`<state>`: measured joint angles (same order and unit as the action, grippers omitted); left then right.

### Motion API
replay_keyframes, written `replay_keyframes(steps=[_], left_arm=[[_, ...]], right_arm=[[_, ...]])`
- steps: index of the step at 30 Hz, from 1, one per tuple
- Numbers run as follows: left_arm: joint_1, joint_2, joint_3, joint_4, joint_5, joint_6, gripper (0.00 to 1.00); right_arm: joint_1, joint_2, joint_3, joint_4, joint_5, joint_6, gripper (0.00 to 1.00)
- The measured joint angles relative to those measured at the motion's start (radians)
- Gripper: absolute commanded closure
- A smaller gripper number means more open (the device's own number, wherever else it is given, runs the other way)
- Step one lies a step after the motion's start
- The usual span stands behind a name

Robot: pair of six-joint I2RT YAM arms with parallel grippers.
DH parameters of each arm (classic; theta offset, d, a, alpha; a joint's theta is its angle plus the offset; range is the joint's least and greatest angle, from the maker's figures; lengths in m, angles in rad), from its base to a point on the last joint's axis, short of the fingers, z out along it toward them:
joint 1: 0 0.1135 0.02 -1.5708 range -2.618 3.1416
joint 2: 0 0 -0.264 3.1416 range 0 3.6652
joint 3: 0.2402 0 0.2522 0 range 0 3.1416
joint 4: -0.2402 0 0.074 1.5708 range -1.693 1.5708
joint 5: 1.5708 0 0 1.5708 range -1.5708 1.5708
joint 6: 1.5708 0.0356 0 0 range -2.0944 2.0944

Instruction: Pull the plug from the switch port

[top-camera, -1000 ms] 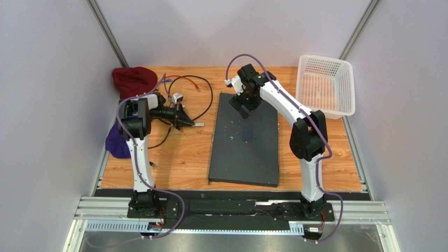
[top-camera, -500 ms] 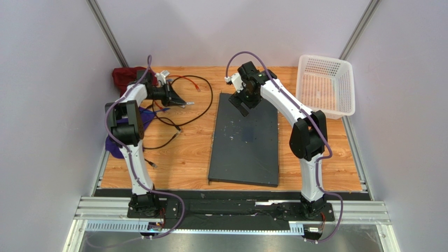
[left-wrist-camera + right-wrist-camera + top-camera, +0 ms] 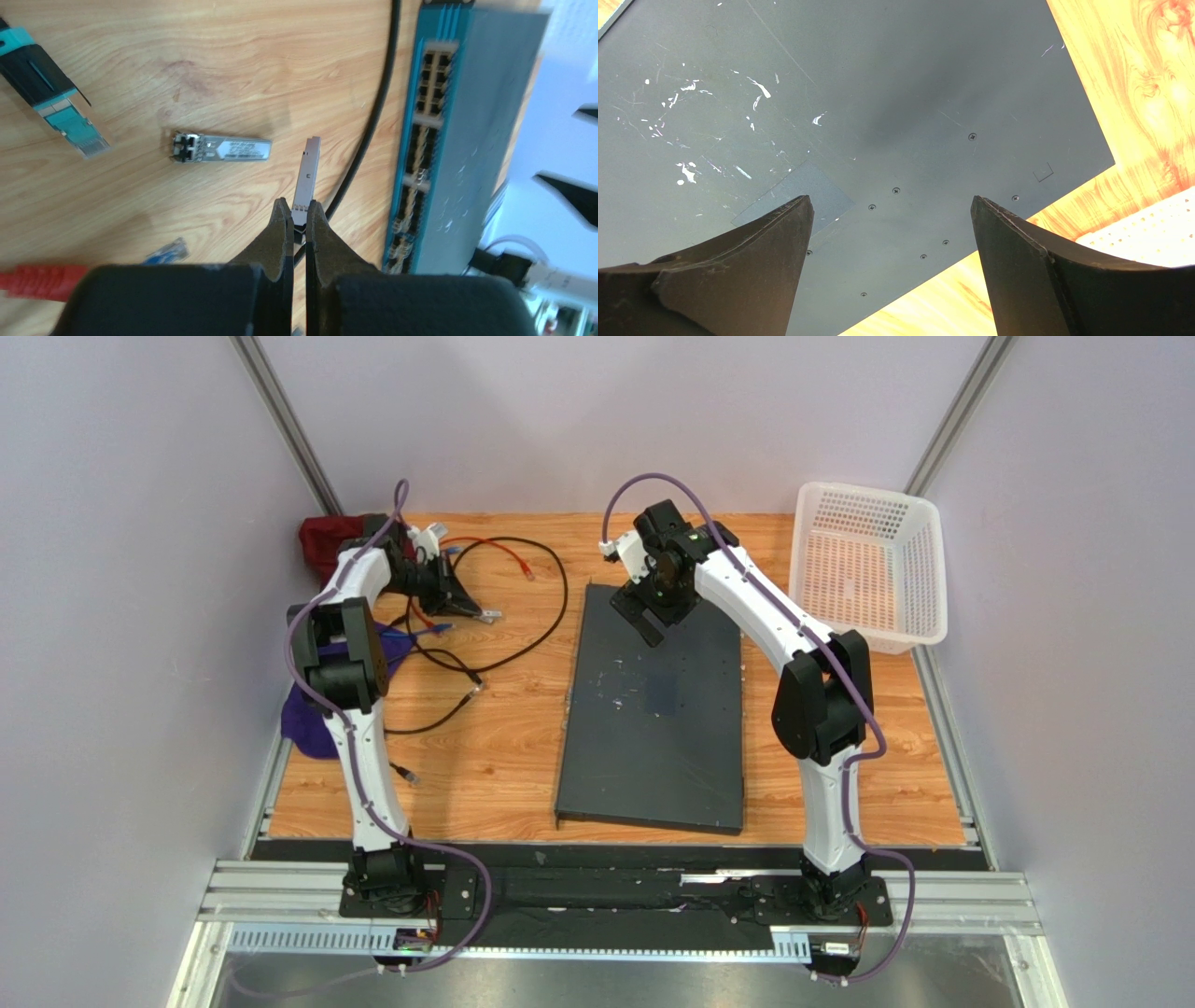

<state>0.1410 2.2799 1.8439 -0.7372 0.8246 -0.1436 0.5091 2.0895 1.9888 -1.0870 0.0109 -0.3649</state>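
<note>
The robot's left gripper will next lower the plug to the bare wood below it, beside the second silver module, and then let go of the plug.
The switch (image 3: 652,714) is a big dark grey slab lying mid-table. Its teal port face (image 3: 424,140) shows at the right of the left wrist view. My left gripper (image 3: 474,611) hangs over the wood at the far left, well clear of the switch. It is shut (image 3: 297,206) on the end of a small silver plug (image 3: 307,175), which sticks out ahead of the fingertips, free of any port. My right gripper (image 3: 648,620) hovers over the switch's far end (image 3: 878,105), jaws wide open (image 3: 891,203) with nothing between them.
A second silver module (image 3: 221,149), a teal connector (image 3: 60,101), a blue cable end (image 3: 168,250) and a black cable (image 3: 372,133) lie on the wood near the left gripper. A white mesh basket (image 3: 870,560) stands back right. Red (image 3: 330,546) and purple (image 3: 312,714) cloths lie far left.
My left arm has swung toward the far left corner, carrying the silver plug farther from the switch. The right arm has stayed still.
</note>
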Motion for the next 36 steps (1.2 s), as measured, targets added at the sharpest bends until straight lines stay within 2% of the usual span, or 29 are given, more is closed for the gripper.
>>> replay_keyframes(steps=[5,14,16,18,23,25,31,36], left_arm=[[0.000,0.169,0.267,-0.226,-0.011,0.178,1.00],[0.000,0.223,0.394,-0.412,-0.061,0.333,1.00],[0.000,0.229,0.397,-0.426,-0.065,0.351,0.93],[0.000,0.238,0.398,-0.439,-0.054,0.364,0.74],[0.002,0.251,0.399,-0.467,-0.042,0.388,0.64],[0.002,0.251,0.386,-0.470,-0.025,0.390,0.57],[0.001,0.221,0.318,-0.448,0.003,0.351,0.50],[0.000,0.069,0.161,-0.339,-0.074,0.260,0.50]], right_arm=[[0.000,0.000,0.000,0.000,0.000,0.000,0.12],[0.000,0.002,0.000,0.000,0.000,0.000,0.12],[0.000,0.002,0.000,0.000,0.000,0.000,0.12],[0.000,0.002,0.000,0.000,0.000,0.000,0.12],[0.001,0.002,0.000,0.000,0.000,0.000,0.12],[0.001,0.002,0.000,0.000,0.000,0.000,0.12],[0.003,0.002,0.000,0.000,0.000,0.000,0.12],[0.008,0.002,0.000,0.000,0.000,0.000,0.12]])
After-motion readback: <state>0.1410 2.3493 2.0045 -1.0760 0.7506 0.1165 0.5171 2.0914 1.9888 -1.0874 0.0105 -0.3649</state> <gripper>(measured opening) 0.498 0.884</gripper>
